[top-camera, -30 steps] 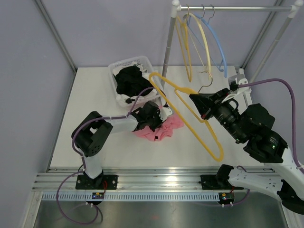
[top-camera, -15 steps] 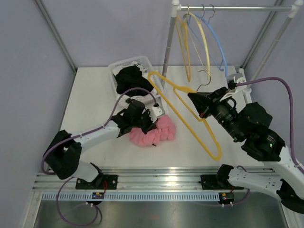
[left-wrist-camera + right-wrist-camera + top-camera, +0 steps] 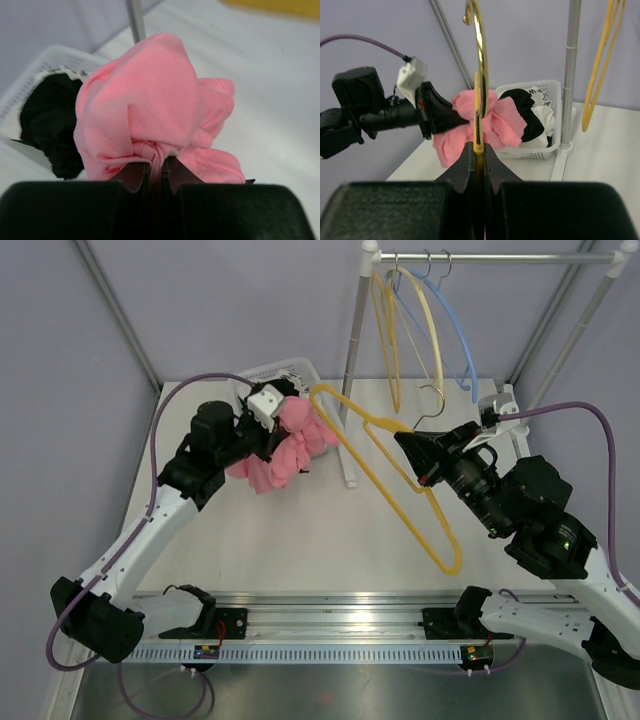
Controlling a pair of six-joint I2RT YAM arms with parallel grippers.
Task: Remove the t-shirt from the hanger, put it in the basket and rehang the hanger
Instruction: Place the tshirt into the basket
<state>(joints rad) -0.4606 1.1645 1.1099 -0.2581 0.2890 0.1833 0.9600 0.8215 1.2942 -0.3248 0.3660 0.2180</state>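
Observation:
My left gripper turns outward next and lowers the pink t-shirt (image 3: 283, 445) into the basket's far end.
The pink t-shirt (image 3: 283, 445) hangs bunched in the air, clear of the hanger, in front of the white basket. My left gripper (image 3: 268, 440) is shut on a fold of the t-shirt (image 3: 150, 115), seen close up in the left wrist view. A bare yellow hanger (image 3: 400, 480) with a metal hook is held up over the table's right half. My right gripper (image 3: 408, 447) is shut on the hanger's neck (image 3: 479, 146), just under the hook. The pink t-shirt (image 3: 495, 122) and the left arm show beyond it in the right wrist view.
A white basket (image 3: 300, 371) with black and white clothes (image 3: 47, 120) stands at the back, behind the t-shirt. A metal rack post (image 3: 355, 370) rises beside it, and its rail carries several more hangers (image 3: 430, 325), yellow and blue. Purple walls close the sides.
My left gripper has lifted the pink t-shirt off the table and carried it up and back toward the basket. The right arm and hanger have hardly moved.

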